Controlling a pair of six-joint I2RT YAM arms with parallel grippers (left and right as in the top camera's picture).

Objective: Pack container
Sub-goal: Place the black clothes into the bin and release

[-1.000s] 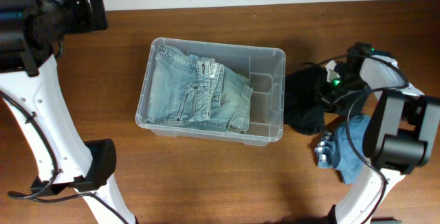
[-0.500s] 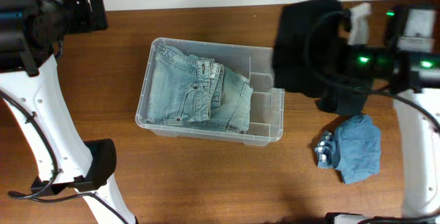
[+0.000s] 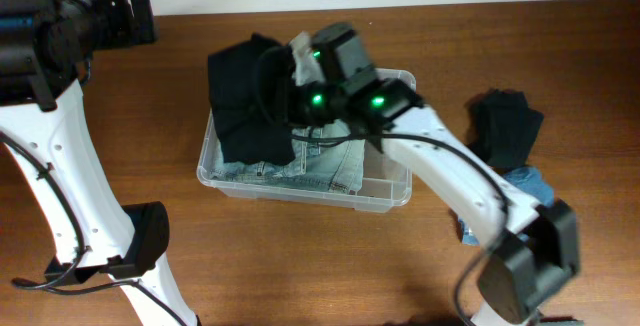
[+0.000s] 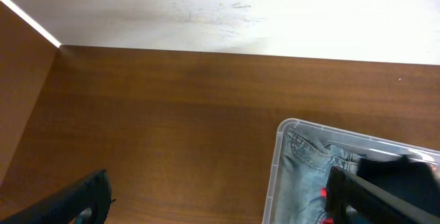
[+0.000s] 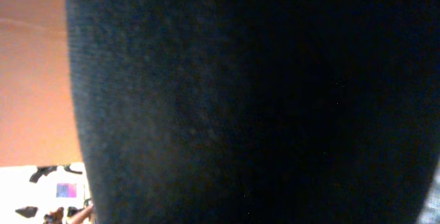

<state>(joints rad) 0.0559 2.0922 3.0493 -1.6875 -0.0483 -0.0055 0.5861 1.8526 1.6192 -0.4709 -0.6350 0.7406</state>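
Note:
The right gripper moves down onto the folded jeans inside the tub [image 3: 308, 158] next and releases the black garment, since it still hangs over the tub's far rim.
The container [image 3: 385, 198] is a clear tub in the middle of the table with folded light blue jeans [image 3: 325, 169] inside. My right gripper [image 3: 298, 64] is over the tub's far left part and is shut on a black garment [image 3: 243, 101], which hangs above the tub's left half and over its far rim. In the right wrist view this black cloth [image 5: 275, 100] fills the frame and hides the fingers. My left gripper [image 4: 220, 210] is open and empty, high over the table's far left corner, with the tub's rim [image 4: 280, 131] to its right.
A second black garment [image 3: 506, 126] lies on the table to the right of the tub. A blue cloth [image 3: 532, 180] lies just in front of it, partly under my right arm. The table's far edge meets a white wall.
My right arm has swung from the table's right side leftward to over the tub, carrying the black garment. One black piece now lies at the right. The left arm has not moved.

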